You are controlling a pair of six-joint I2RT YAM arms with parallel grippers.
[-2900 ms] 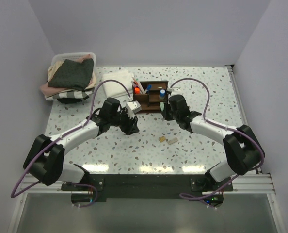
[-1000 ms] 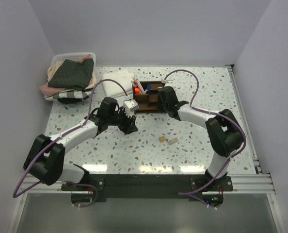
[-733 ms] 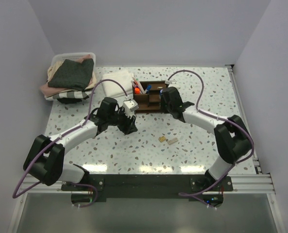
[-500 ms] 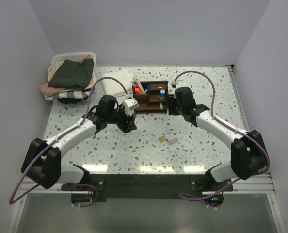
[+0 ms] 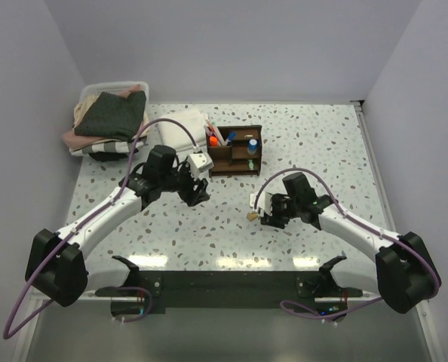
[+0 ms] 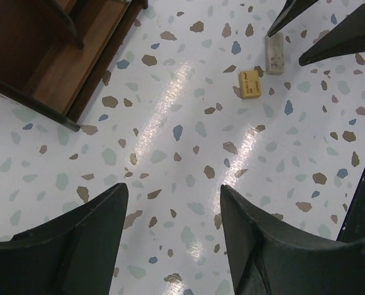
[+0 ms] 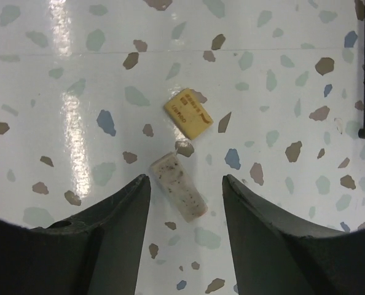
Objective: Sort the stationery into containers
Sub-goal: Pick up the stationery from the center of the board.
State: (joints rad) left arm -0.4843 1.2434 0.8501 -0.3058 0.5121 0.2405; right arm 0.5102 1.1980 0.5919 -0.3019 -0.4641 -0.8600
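Note:
The speckled eraser has one end farthest from the tan eraser. My right gripper will go down next and turn onto that end.
The dark brown wooden organiser [image 5: 235, 151] stands at the table's back middle; its corner shows in the left wrist view [image 6: 53, 55]. It holds an orange highlighter [image 5: 213, 140], a blue-capped marker [image 5: 253, 143] and a green bit [image 5: 250, 164]. A tan eraser [image 7: 188, 113] and a speckled white eraser [image 7: 178, 185] lie side by side on the table; both also show in the left wrist view, the tan eraser [image 6: 250, 84] and the speckled eraser [image 6: 274, 53]. My right gripper [image 7: 185, 179] is open and low, its jaws astride the speckled eraser. My left gripper [image 6: 173, 192] is open and empty over bare table, left front of the organiser.
A white bin of folded clothes [image 5: 111, 117] sits at the back left. A folded white cloth [image 5: 180, 128] lies left of the organiser. A metal rail [image 5: 375, 166] runs along the table's right edge.
My right arm has left the organiser and swung forward and down to the two erasers. My left arm has shifted slightly left.

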